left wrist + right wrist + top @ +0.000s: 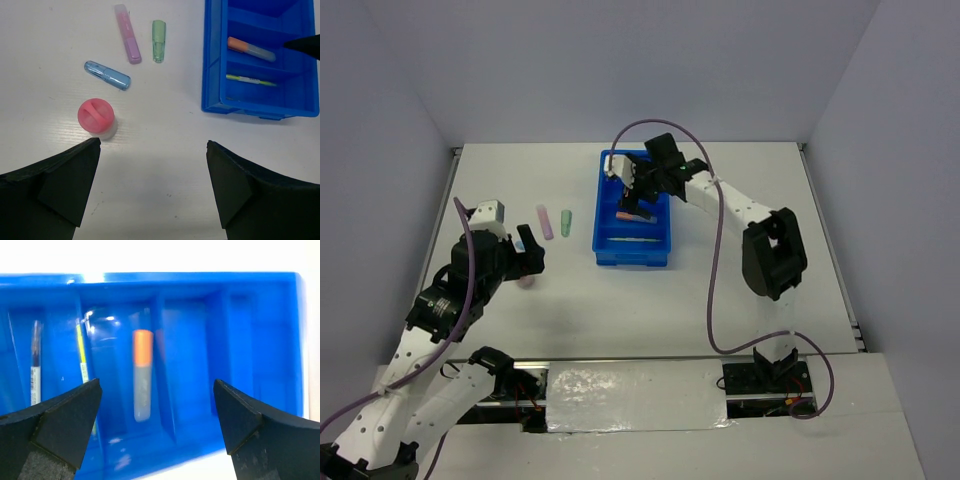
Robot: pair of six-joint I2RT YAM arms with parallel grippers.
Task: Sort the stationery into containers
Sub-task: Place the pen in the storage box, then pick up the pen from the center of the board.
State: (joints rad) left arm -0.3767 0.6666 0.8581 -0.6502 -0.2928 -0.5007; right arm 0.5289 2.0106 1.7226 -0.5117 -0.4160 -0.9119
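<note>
The light blue marker is next for my right gripper, since the gripper's fingers are empty. The gripper will move from the tray (632, 258) to the right in the top view, back and down onto the marker.
The blue tray (632, 258) lies at the table's middle. My right gripper (157, 387) is open and empty, hovering over the tray (200, 277). Below it an orange-grey marker (142, 375) lies in one compartment, a thin yellow pen (82, 360) in the one beside it, and a grey pen (35, 365) in the same one as the yellow pen. My left gripper (152, 150) is open and empty above bare table, left of the tray (215, 75). Ahead of it lie a pink marker (127, 35), a green marker (159, 41), a blue marker (107, 75) and an upright pink-capped piece (96, 116).
In the top view the pink marker (546, 222) and green marker (566, 222) lie side by side left of the tray. My right gripper (638, 190) sits over the tray's far half. Grey walls enclose the white table on three sides.
</note>
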